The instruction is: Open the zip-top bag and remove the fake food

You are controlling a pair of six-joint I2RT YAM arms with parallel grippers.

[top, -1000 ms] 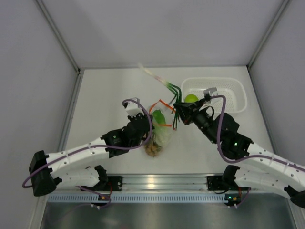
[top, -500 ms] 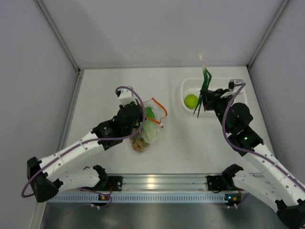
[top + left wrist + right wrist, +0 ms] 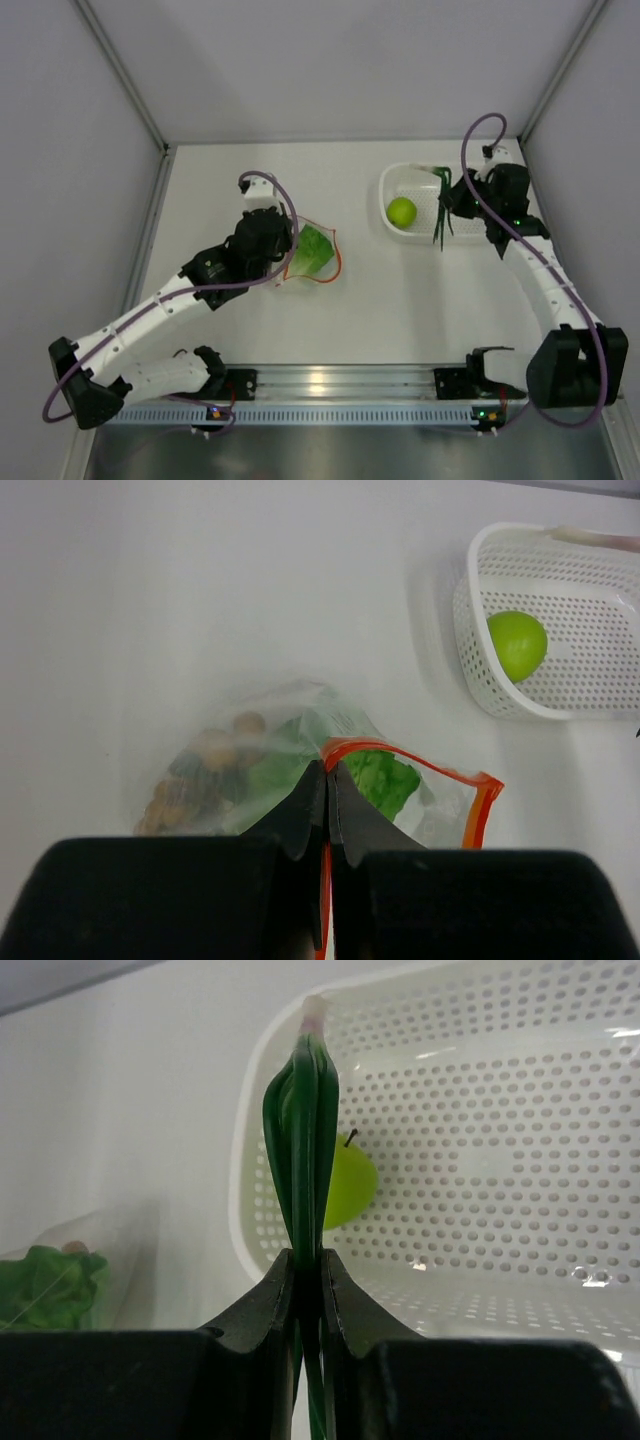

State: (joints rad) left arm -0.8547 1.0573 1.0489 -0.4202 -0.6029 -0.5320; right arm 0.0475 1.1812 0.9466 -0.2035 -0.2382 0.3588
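I will lower the stalks [image 3: 303, 1130] into the basket next with my right gripper, moving away from the lime-green fruit.
The zip-top bag [image 3: 322, 262] lies at the table's middle, its orange-red zip strip [image 3: 424, 767] gaping open. My left gripper [image 3: 328, 772] is shut on the strip's left side. Inside the bag are the leafy lettuce [image 3: 386, 778] and the brown cluster of balls [image 3: 215, 752]; the cluster is hidden under the left arm in the top view. The lime-green fruit [image 3: 401, 211] sits in the white perforated basket [image 3: 468, 237]. My right gripper [image 3: 307, 1256] is shut on a bunch of dark green onion stalks [image 3: 303, 1130], held over the basket's left side [image 3: 441, 212].
The basket stands at the back right, close to the right wall. Grey walls close the table on three sides. A metal rail runs along the near edge between the arm bases.
My right gripper carried the green onion stalks from above the bag rightward to over the basket. My left gripper drew the bag a little to the left, still gripping the zip strip.
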